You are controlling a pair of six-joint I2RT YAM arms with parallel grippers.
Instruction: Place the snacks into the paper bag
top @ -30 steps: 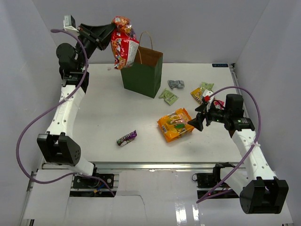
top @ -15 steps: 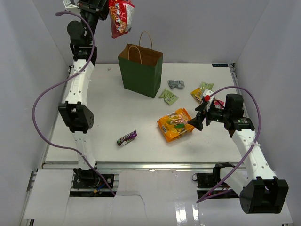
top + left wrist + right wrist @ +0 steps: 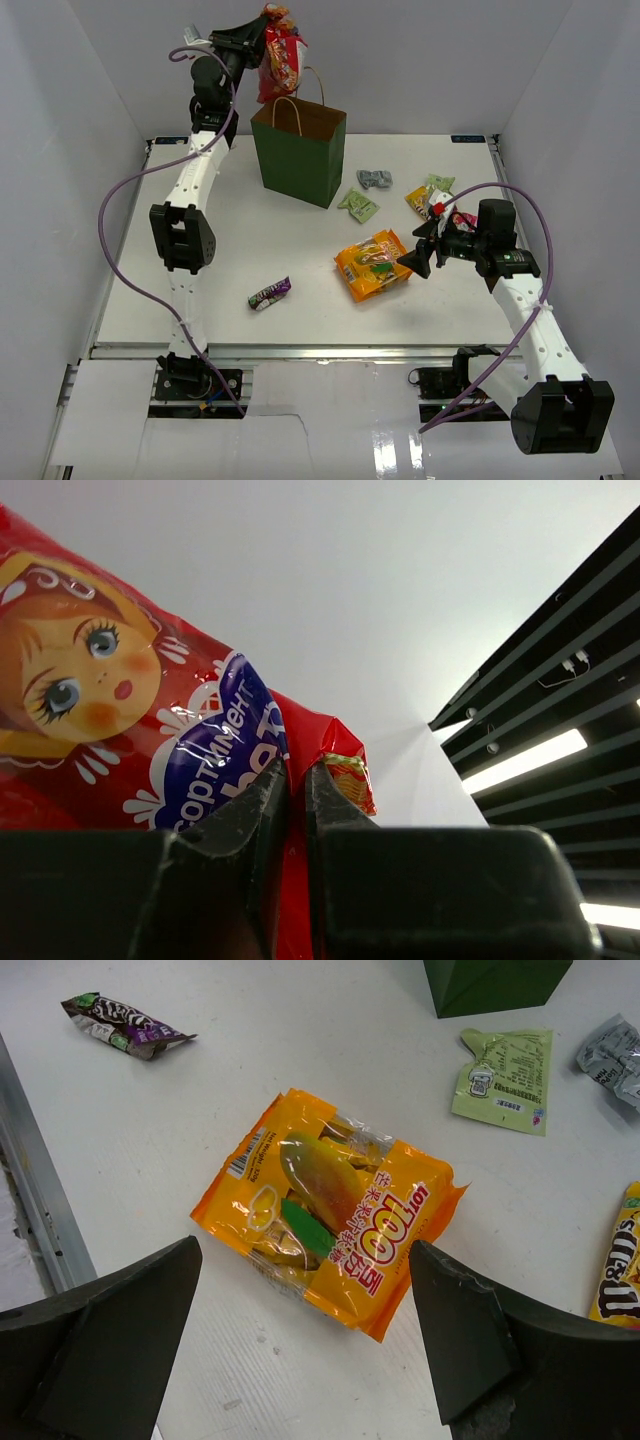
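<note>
The packet hangs above the bag's rim, so my left gripper goes down and to the right in the top view over the bag's opening (image 3: 314,120) next.
The dark green paper bag (image 3: 300,155) stands upright at the back of the table. My left gripper (image 3: 262,42) is shut on a red snack packet (image 3: 281,62) and holds it high above the bag's left rim; the packet fills the left part of the left wrist view (image 3: 120,730). My right gripper (image 3: 415,258) is open and empty, just right of the orange bag (image 3: 373,264), which lies flat between its fingers in the right wrist view (image 3: 325,1210). A purple bar (image 3: 269,293) lies at the front left. Two light-green packets (image 3: 358,205), a grey one (image 3: 375,179) and a yellow one (image 3: 418,200) lie right of the bag.
The table's metal front rail (image 3: 300,350) runs below the purple bar. White walls close in the left, back and right sides. The right arm's purple cable (image 3: 530,220) loops above its wrist.
My left gripper has carried the red packet from beside the bag's left slightly down and to the right, over the bag's opening. The right arm has barely moved.
</note>
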